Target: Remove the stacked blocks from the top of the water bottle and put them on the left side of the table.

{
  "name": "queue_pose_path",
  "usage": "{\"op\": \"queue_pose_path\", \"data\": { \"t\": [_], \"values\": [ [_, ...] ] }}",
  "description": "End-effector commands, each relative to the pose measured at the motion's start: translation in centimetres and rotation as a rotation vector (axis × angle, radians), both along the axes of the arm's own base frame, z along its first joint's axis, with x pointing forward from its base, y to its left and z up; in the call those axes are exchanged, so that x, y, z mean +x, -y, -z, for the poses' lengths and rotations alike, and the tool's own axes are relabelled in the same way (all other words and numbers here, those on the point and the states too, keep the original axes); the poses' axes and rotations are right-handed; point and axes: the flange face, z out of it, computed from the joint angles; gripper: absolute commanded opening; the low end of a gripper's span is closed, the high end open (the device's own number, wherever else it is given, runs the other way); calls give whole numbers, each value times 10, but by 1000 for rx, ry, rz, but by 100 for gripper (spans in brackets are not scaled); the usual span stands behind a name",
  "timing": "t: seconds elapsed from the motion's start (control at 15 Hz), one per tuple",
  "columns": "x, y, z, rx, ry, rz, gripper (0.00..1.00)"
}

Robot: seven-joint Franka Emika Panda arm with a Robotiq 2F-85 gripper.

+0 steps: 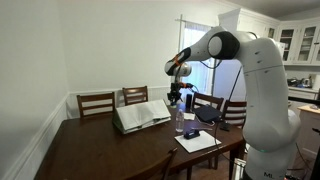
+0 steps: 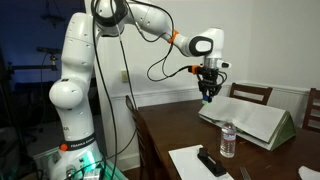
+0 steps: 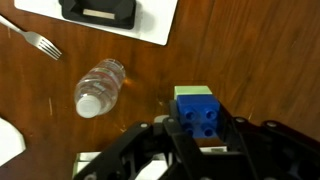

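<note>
The blocks go down to the bare tabletop by the open book next for release, since that spot lies below my gripper, clear of the bottle.
In the wrist view my gripper is shut on the stacked blocks, a blue studded block with a pale green one behind it. The water bottle stands upright on the table below and to the left, with a white cap and a bare top. In both exterior views the gripper hangs well above the bottle. The blocks are small but can be made out there between the fingers.
A large white and green object lies on the table behind the bottle. White paper bears a dark object, and a fork lies beside it. Wooden chairs stand round the table.
</note>
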Motion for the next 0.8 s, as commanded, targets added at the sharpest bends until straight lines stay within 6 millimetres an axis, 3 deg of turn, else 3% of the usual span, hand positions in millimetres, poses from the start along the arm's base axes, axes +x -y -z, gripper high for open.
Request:
{"op": "queue_pose_path", "data": {
  "t": [0.0,0.27,0.4,0.53,0.73],
  "values": [
    [8,-56,32,-41,19,-26,13],
    [37,-115,85,-90,45,-58,12],
    [52,-135,106,-107,48,-57,12],
    [67,-145,125,-112,49,-24,12],
    [88,-142,143,-95,75,56,12]
  ]
}}
